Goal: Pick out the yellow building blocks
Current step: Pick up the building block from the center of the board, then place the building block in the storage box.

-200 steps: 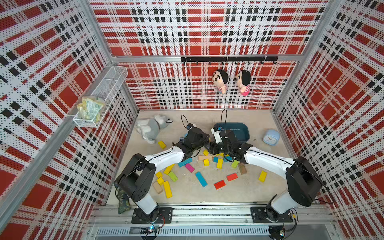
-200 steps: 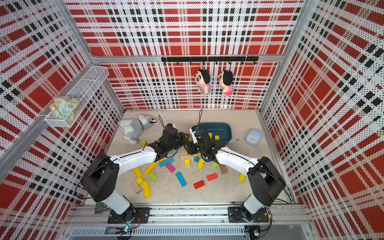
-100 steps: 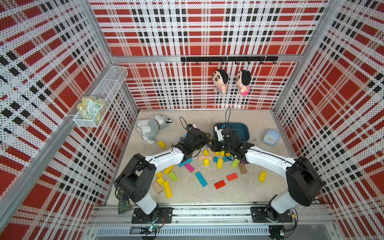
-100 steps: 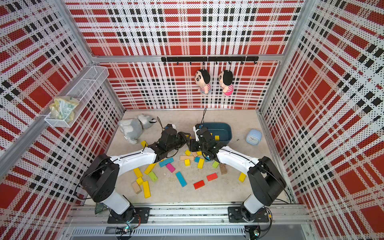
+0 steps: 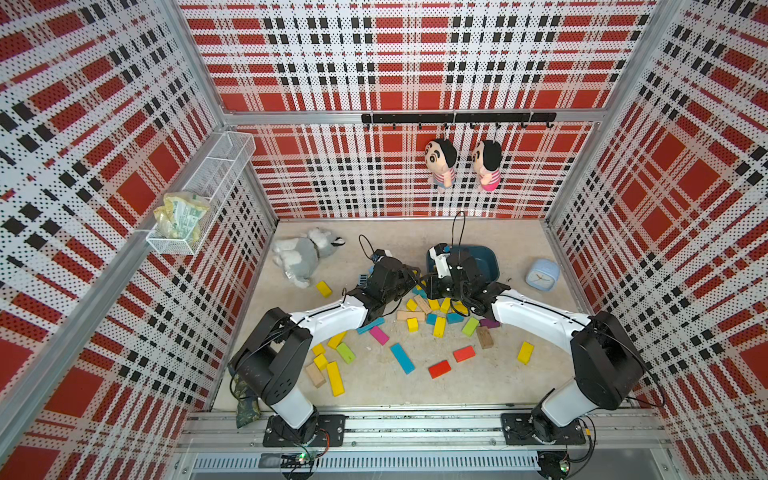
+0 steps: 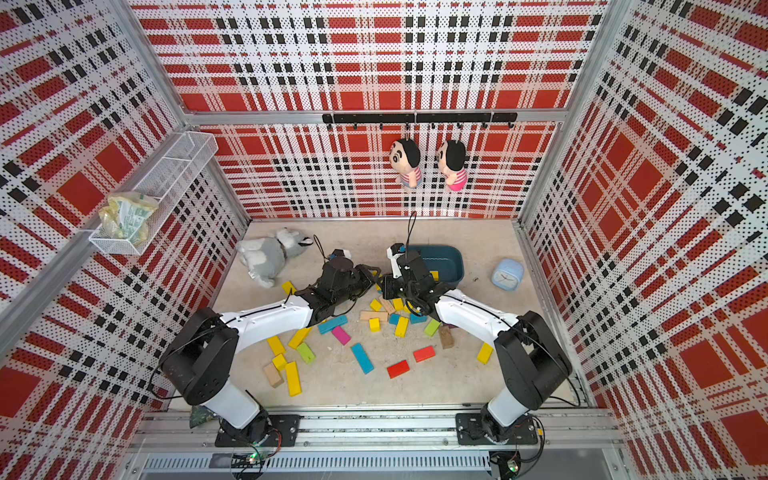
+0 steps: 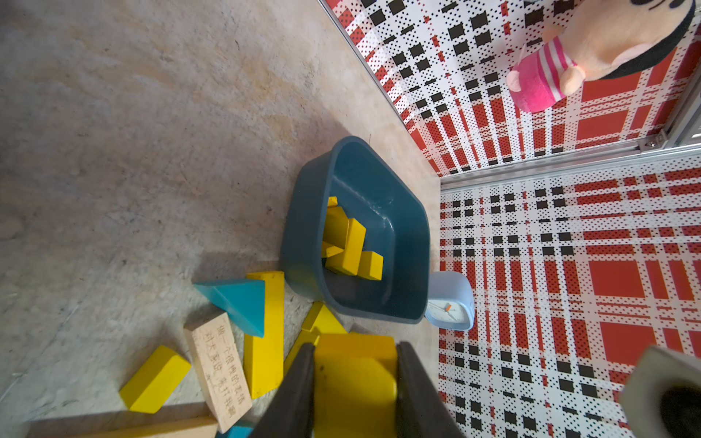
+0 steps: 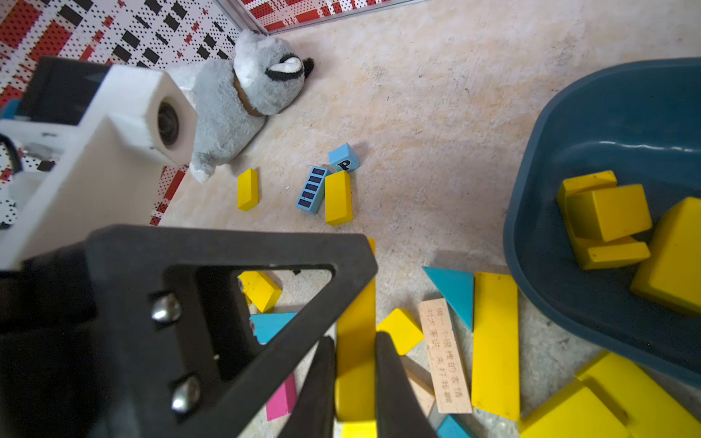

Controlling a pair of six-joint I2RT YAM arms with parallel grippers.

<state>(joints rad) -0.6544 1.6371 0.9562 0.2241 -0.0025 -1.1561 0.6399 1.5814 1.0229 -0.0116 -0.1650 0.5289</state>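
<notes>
Next, my right gripper moves away from my left gripper, over the dark blue bin and down inside to release the bar point(image 8: 356, 371), since yellow blocks already lie there.
In the left wrist view my left gripper point(image 7: 356, 347) is shut on a chunky yellow block point(image 7: 354, 379), held above the floor near the dark blue bin point(image 7: 303, 212). My right gripper point(image 8: 354, 337) is shut on the same yellow block. Several yellow blocks point(image 7: 351, 246) lie inside the bin. In both top views the two grippers point(image 5: 409, 276) point(image 5: 434, 291) meet nose to nose left of the bin point(image 5: 488, 259). More yellow blocks are scattered on the floor point(image 5: 323, 288) point(image 5: 335, 378) point(image 5: 525, 352) point(image 5: 439, 326).
A grey plush animal point(image 5: 303, 257) lies at the back left and a pale blue alarm clock point(image 5: 542, 275) stands right of the bin. Red point(image 5: 439, 369), blue point(image 5: 402, 358), lime-green point(image 5: 345, 352), pink point(image 5: 379, 335) and tan point(image 5: 315, 375) blocks lie among the yellow ones. Two dolls point(image 5: 440, 162) hang on the back wall.
My right gripper has closed onto the yellow block in the left gripper. The left gripper has stayed shut on its yellow block and has hardly moved.
</notes>
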